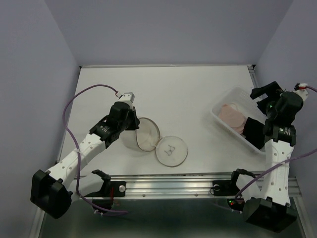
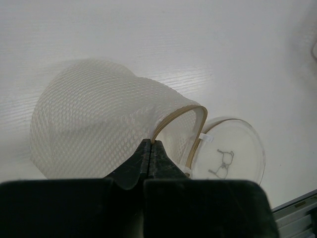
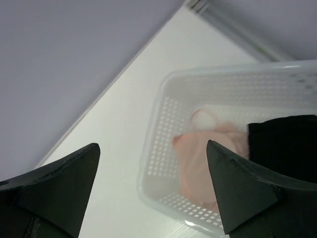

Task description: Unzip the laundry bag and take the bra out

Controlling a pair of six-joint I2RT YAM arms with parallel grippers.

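My right gripper moves down, back and to the left in the top view next, onto the lid's basket-side rim (image 1: 187, 150), as the bra (image 1: 232, 115) lies in the basket.
The laundry bag (image 1: 144, 135) lies open in the middle of the table, its cream mesh dome (image 2: 94, 119) raised on its side with the tan wire rim (image 2: 179, 115) standing up. Its flat round lid (image 1: 172, 150), with a small dark mark, lies beside it and also shows in the left wrist view (image 2: 230, 153). My left gripper (image 1: 133, 124) is shut on the dome's edge at the rim (image 2: 150, 143). The pale pink bra (image 1: 232, 115) lies in the white basket (image 1: 216, 119). My right gripper (image 1: 257, 114) is open and empty above the basket, and the bra (image 3: 205, 158) shows between its jaws.
The white perforated basket (image 3: 161, 144) stands at the right of the table, close to the right wall. The table's metal rail (image 1: 173, 186) runs along the near edge in front of the bag's lid. Lilac walls enclose the table on three sides.
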